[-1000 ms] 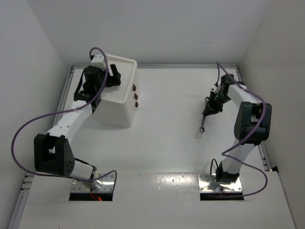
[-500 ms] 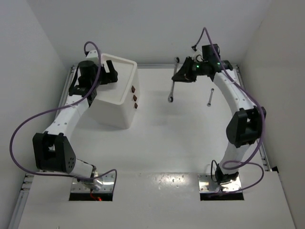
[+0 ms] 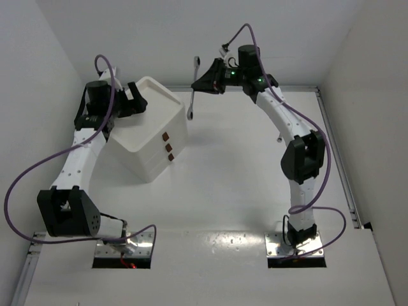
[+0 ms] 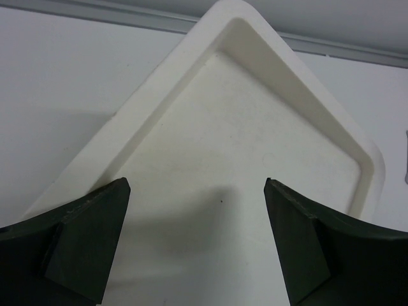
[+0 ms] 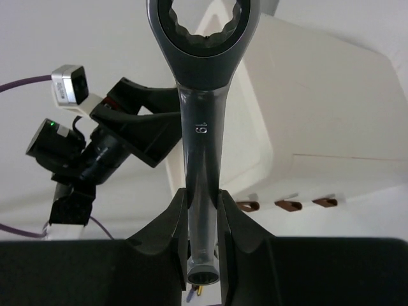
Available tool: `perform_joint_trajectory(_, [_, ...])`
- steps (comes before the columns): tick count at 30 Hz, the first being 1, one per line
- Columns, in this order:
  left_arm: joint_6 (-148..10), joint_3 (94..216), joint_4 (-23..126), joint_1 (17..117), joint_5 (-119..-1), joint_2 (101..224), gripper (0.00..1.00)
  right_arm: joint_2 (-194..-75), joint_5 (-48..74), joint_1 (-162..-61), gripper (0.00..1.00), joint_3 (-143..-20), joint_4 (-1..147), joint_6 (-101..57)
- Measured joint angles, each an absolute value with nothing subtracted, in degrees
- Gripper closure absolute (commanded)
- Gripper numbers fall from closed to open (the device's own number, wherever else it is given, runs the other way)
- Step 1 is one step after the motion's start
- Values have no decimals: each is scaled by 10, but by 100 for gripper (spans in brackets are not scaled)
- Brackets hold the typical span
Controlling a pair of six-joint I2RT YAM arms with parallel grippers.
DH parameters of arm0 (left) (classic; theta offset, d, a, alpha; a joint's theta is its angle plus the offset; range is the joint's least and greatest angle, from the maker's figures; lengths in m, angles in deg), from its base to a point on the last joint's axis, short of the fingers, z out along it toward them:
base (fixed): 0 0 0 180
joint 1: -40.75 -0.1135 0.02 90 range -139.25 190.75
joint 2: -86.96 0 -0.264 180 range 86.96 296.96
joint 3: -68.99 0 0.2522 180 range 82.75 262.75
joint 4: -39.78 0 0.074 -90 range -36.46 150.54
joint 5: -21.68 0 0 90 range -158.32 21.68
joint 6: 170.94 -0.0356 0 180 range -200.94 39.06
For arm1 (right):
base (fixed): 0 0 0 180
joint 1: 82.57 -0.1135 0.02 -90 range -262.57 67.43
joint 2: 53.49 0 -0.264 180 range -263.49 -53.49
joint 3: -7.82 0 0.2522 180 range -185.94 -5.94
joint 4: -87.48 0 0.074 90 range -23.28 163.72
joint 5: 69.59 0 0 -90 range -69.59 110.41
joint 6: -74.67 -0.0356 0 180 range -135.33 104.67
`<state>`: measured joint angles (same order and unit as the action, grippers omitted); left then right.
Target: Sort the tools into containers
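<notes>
I will next carry the wrench (image 3: pixel 191 105) over the recessed tray (image 3: pixel 153 111) with my right gripper, lower it and let go, since the tray is bare and to the gripper's left in the top view.
A long silver wrench (image 3: pixel 191 105) hangs in the air at the back of the table, right of the white box (image 3: pixel 143 153). My right gripper (image 3: pixel 199 81) is shut on its shank. In the right wrist view the wrench (image 5: pixel 203 127) runs up between the jaws of that gripper (image 5: pixel 203 210), ring end on top. My left gripper (image 3: pixel 131 102) hovers open over the box's recessed tray top (image 4: pixel 255 127). Nothing lies between its fingers (image 4: pixel 95 236) in the left wrist view, where the left gripper (image 4: pixel 197 223) looks down on bare tray. Three drawers with brown knobs (image 3: pixel 168 147) face front-right.
A small dark piece (image 3: pixel 278 136) lies on the table beside the right arm, mostly hidden by it. White walls close in the table on the left, back and right. The knobs (image 5: pixel 287 204) and my left gripper (image 5: pixel 127 137) show in the right wrist view.
The right arm has lifted the wrench off the table's right side and swung it to the back, near the box. The left gripper stayed open and drew back left; the box turned.
</notes>
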<state>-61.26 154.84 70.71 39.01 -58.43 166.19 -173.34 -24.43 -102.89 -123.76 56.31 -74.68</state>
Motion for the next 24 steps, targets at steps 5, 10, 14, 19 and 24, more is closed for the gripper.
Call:
perform_joint_trajectory(5, [-625, 1556, 709, 385, -518, 1668, 7, -1741, -260, -1042, 100, -1239, 591, -771])
perform_joint_trajectory(10, [-608, 1580, 723, 405, -459, 1683, 9, -1738, -266, -1040, 100, -1225, 613, -773])
perform_joint_trajectory(14, [-577, 1595, 724, 412, -470, 1678, 5, -1730, -264, -1041, 100, -1202, 634, -778])
perform_joint_trajectory(19, [-545, 1663, 728, 410, -535, 1659, 0, -1729, -259, -1063, 100, -1199, 670, -799])
perform_joint_trajectory(24, [-535, 1722, 724, 385, -624, 1622, 0, -1725, -210, -1111, 100, -1187, 731, -862])
